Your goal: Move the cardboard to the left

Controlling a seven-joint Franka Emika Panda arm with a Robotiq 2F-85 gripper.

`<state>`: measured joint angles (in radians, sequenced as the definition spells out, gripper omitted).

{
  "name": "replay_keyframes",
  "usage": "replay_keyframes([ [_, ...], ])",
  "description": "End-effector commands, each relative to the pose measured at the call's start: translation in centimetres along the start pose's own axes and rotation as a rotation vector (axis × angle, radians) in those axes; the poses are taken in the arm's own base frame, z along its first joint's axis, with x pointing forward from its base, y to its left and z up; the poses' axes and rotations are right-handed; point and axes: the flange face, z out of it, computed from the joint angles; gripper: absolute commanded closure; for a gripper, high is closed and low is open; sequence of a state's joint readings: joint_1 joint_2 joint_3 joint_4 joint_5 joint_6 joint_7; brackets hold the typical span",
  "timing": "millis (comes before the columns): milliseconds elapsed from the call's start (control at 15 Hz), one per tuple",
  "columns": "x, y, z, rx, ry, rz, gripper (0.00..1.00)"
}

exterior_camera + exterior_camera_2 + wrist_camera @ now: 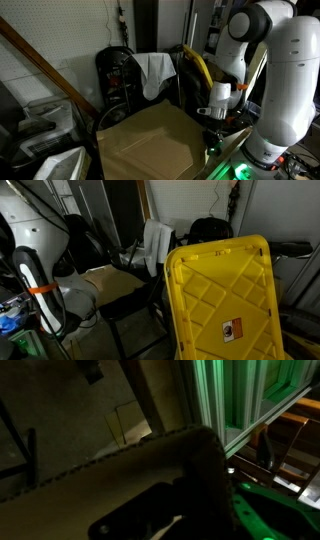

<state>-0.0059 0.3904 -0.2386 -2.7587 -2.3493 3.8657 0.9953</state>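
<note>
My gripper draws back next toward the spot (236, 137) beside the white arm's base, pulling the pinched cardboard edge along, and releases it.
The cardboard (150, 140) is a large flat tan sheet lying in front of the black chair; it also shows in an exterior view (110, 281). My gripper (213, 124) is low at the sheet's right edge, under the white arm. In the dark wrist view the cardboard (90, 480) fills the lower left, its ragged edge running diagonally. The gripper's dark fingers (185, 510) sit close together over that edge and appear shut on it.
A white cloth (155, 72) hangs over the black chair (118, 75), with a narrow yellow strip (201, 66) beside it. A large yellow plastic panel (225, 300) fills the foreground. Green-lit equipment (270, 510) lies by the gripper. Cluttered boxes (45, 130) stand at the left.
</note>
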Motion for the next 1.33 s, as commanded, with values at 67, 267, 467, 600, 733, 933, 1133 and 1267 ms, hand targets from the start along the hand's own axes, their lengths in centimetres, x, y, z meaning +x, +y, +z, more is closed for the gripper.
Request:
replay_keyframes([
  [67,-6.0,1.4,1.1,0.086,0.055,0.208,0.99],
  [267,-9.5,2.0,1.4,0.110,0.092,0.326,0.99],
  [467,-11.9,2.8,1.6,0.138,0.139,0.434,0.99],
  [600,-12.6,3.3,1.6,0.158,0.168,0.485,0.99],
  [733,-12.9,3.9,1.7,0.168,0.174,0.507,0.70],
  [933,-13.2,4.4,1.5,0.162,0.176,0.527,0.56],
  [1133,-13.6,4.1,0.5,0.140,0.191,0.546,0.36],
  [1267,-14.1,3.5,-0.3,0.123,0.203,0.558,0.23],
])
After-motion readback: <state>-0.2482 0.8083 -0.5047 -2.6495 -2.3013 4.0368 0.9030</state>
